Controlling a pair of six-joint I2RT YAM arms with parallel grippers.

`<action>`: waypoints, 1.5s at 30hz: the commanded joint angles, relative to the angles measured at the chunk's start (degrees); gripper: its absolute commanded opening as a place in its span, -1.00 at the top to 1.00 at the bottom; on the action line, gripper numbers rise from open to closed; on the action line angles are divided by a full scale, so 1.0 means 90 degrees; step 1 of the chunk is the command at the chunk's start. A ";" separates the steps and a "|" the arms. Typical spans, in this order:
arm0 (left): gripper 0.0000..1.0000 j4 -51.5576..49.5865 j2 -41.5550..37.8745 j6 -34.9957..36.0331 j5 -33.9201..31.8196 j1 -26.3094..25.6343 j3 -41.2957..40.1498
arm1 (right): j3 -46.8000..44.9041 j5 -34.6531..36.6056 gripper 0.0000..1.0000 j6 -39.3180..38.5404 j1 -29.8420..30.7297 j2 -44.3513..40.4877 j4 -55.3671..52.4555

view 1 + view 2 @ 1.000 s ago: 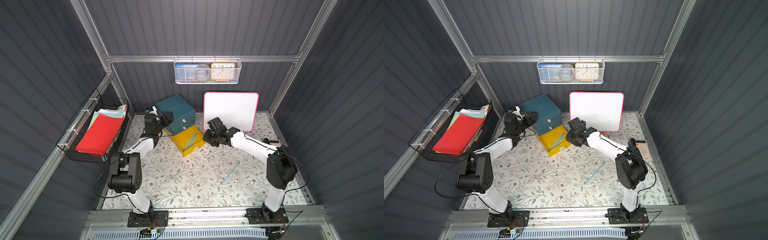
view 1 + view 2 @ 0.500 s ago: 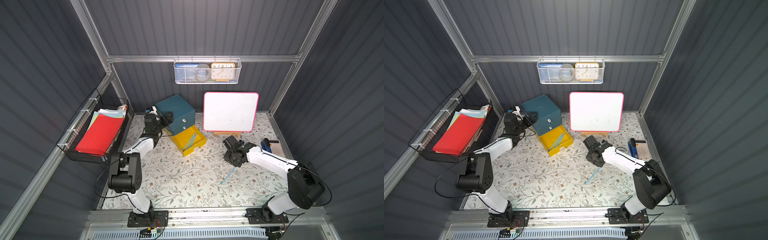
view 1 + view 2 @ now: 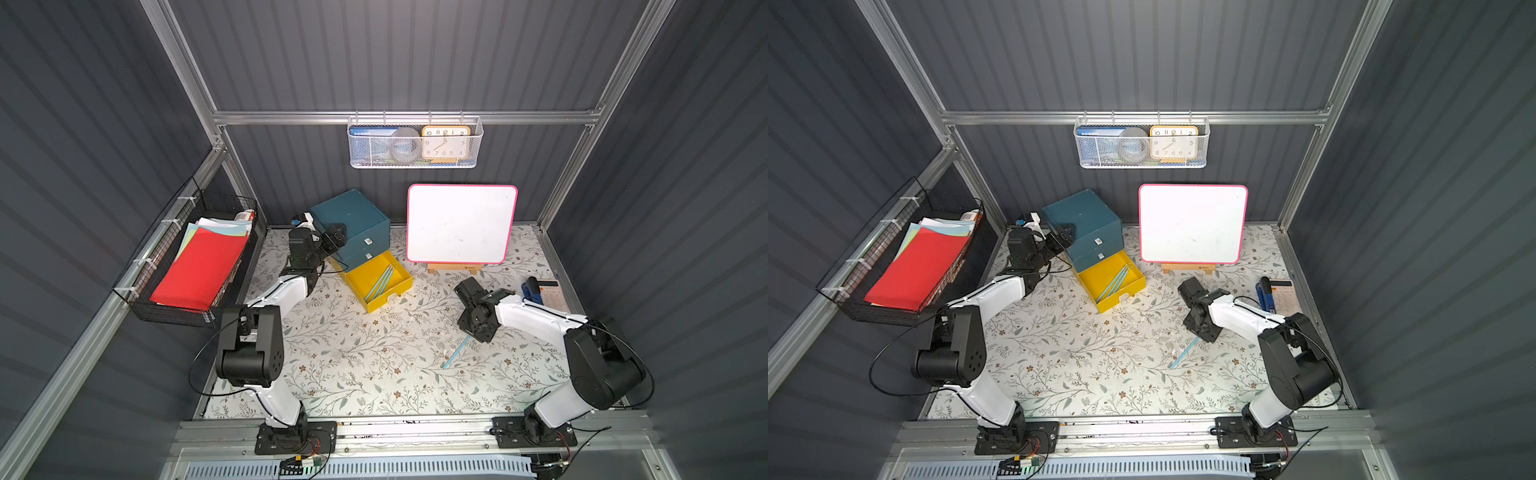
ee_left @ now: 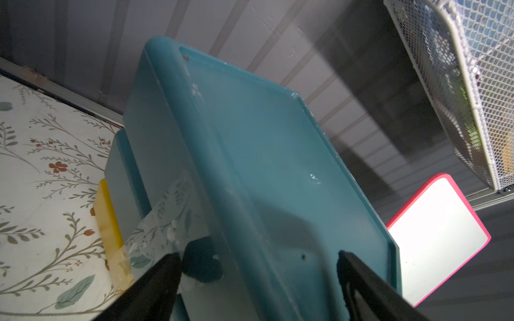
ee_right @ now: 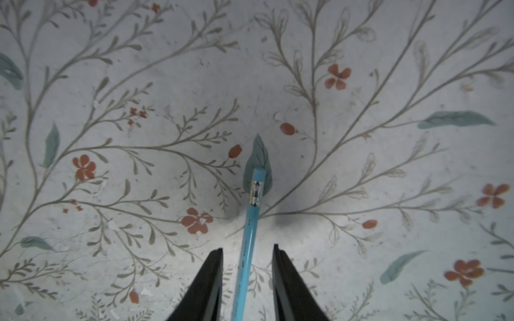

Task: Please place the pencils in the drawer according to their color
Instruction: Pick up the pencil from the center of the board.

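The pencil runs between its fingers, so my right gripper lowers and closes them next on the light blue pencil's body just behind the pencil's metal band (image 5: 248, 238).
A light blue pencil (image 3: 457, 352) (image 3: 1183, 352) lies alone on the floral table. My right gripper (image 3: 478, 330) hangs low over its upper end. In the right wrist view the gripper (image 5: 247, 248) is open, and the pencil (image 5: 251, 222) runs between its fingers without touching either. The yellow drawer (image 3: 386, 297) is pulled out of the teal cabinet (image 3: 349, 220) and holds light blue pencils (image 3: 380, 282). My left gripper (image 3: 332, 239) (image 4: 256, 258) stands open against the cabinet's (image 4: 264, 155) top left edge, one finger over the top and one beside the side wall.
A pink-framed whiteboard (image 3: 461, 224) stands on a small easel behind the right arm. A calculator and a blue object (image 3: 540, 289) lie at the far right. A black wire basket of papers (image 3: 195, 266) hangs on the left wall, a white mesh basket (image 3: 415, 143) on the back wall.
My right arm has swung away from the yellow drawer, back to the right and down over the pencil on the table. The left arm has stayed at the cabinet.
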 commanded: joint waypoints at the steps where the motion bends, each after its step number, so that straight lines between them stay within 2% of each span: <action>1: -0.84 -0.0169 -0.0075 0.0118 0.0256 -0.0049 -0.0069 | -0.0134 -0.0046 0.31 0.0029 -0.0035 0.0070 0.0031; 13: -0.84 -0.0165 -0.0075 0.0114 0.0244 -0.0049 -0.0084 | -0.0195 -0.0261 0.34 0.0057 -0.0134 0.0518 0.0328; 20: -0.84 -0.0147 -0.0065 0.0133 0.0240 -0.0052 -0.0098 | -0.0232 -0.0459 0.61 0.0108 -0.0181 0.0697 0.0454; 26: -0.84 -0.0129 -0.0065 0.0126 0.0242 -0.0052 -0.0108 | -0.0235 -0.0529 1.00 0.0107 -0.0182 0.0738 0.0527; 36: -0.84 -0.0135 -0.0068 0.0123 0.0237 -0.0050 -0.0073 | -0.0255 -0.0863 1.00 0.0051 -0.0194 0.0424 0.0931; 45: -0.84 -0.0134 -0.0055 0.0124 0.0244 -0.0050 -0.0078 | 0.0127 -0.1236 1.00 -0.0116 -0.0190 -0.0030 0.0935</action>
